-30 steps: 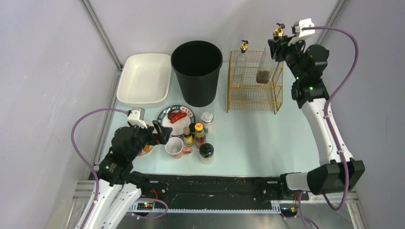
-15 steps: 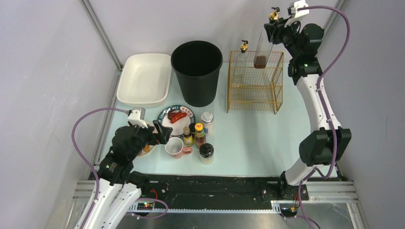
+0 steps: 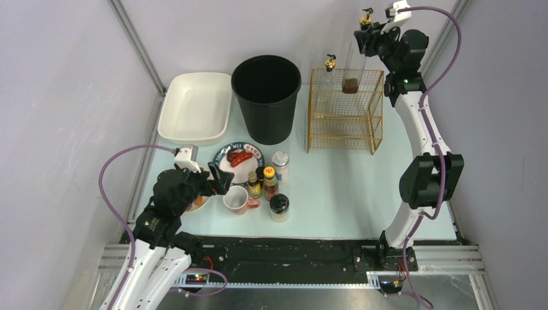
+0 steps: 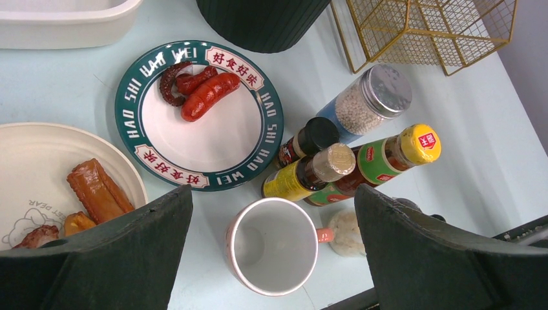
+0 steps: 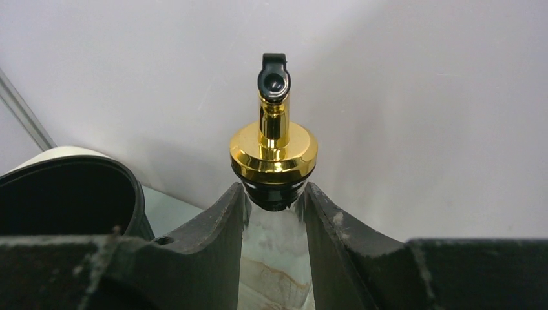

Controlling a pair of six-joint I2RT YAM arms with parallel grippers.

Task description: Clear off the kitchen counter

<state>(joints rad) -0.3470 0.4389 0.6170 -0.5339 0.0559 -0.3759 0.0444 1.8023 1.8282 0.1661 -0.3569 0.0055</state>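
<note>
My right gripper holds the bottle and will lower it into the rack's back section point(image 3: 340, 97), close beside the other gold-pourer bottle, and release it, since it's empty there.
On the pale mint kitchen counter point(image 3: 336, 187), my right gripper point(image 3: 375, 40) point(image 5: 274, 194) is shut on the neck of a clear glass bottle point(image 3: 353, 68) point(image 5: 274, 148) with a gold pourer and dark liquid at its bottom. It hangs above the back of the gold wire rack point(image 3: 342, 110). My left gripper point(image 3: 216, 181) point(image 4: 273, 194) stands open and empty above a pink mug point(image 3: 236, 199) point(image 4: 274, 245). Beside the mug stand sauce bottles point(image 3: 262, 183) point(image 4: 362, 161) and a spice jar point(image 4: 371, 103). A green-rimmed plate point(image 3: 255, 155) point(image 4: 194, 142) holds sausages.
A black bin point(image 3: 266, 97) stands at the back centre, with a white tray point(image 3: 195, 106) to its left. Another gold-pourer bottle point(image 3: 329, 68) sits in the rack. A white plate point(image 4: 39, 161) of food lies under my left arm. A black-lidded jar point(image 3: 279, 206) stands near the front rail.
The right arm has carried the bottle slightly lower and farther back over the rack. The left arm and the dishes have not moved.
</note>
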